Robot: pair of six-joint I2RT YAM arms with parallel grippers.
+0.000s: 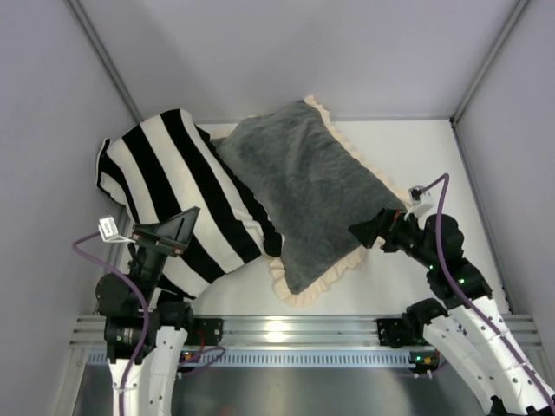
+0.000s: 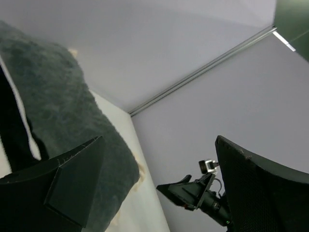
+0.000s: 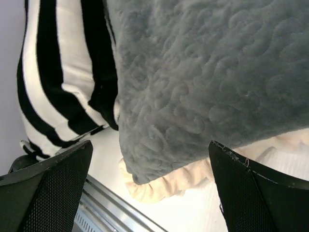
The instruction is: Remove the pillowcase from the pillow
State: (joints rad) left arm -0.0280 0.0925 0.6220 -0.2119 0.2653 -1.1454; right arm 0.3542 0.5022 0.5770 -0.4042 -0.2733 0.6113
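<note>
The pillowcase's grey edge beside the frill lies just below, so my open right gripper goes down onto that fabric next and closes its empty fingers.
The pillowcase [image 1: 308, 195] is fuzzy dark grey with a cream ruffled frill [image 1: 312, 290], and it lies plump and slanted in the middle of the white table [image 1: 434, 165]. The pillow is hidden inside it. My right gripper [image 1: 368, 230] hovers open at the pillowcase's near right edge. In the right wrist view the grey fabric [image 3: 203, 72] and frill [image 3: 164, 186] lie ahead of the open right gripper [image 3: 154, 193], with nothing held. My left gripper [image 1: 166, 230] stands open above the striped cushion, its jaws wide apart in its wrist view [image 2: 159, 193], and the pillowcase [image 2: 58, 106] shows at the left there.
A black-and-white striped cushion [image 1: 182, 191] lies at the left, with the pillowcase's left edge resting over it [image 3: 58, 72]. Grey walls close in the table on three sides. A metal rail [image 1: 277, 329] runs along the near edge. The right arm [image 2: 193, 193] shows in the left wrist view.
</note>
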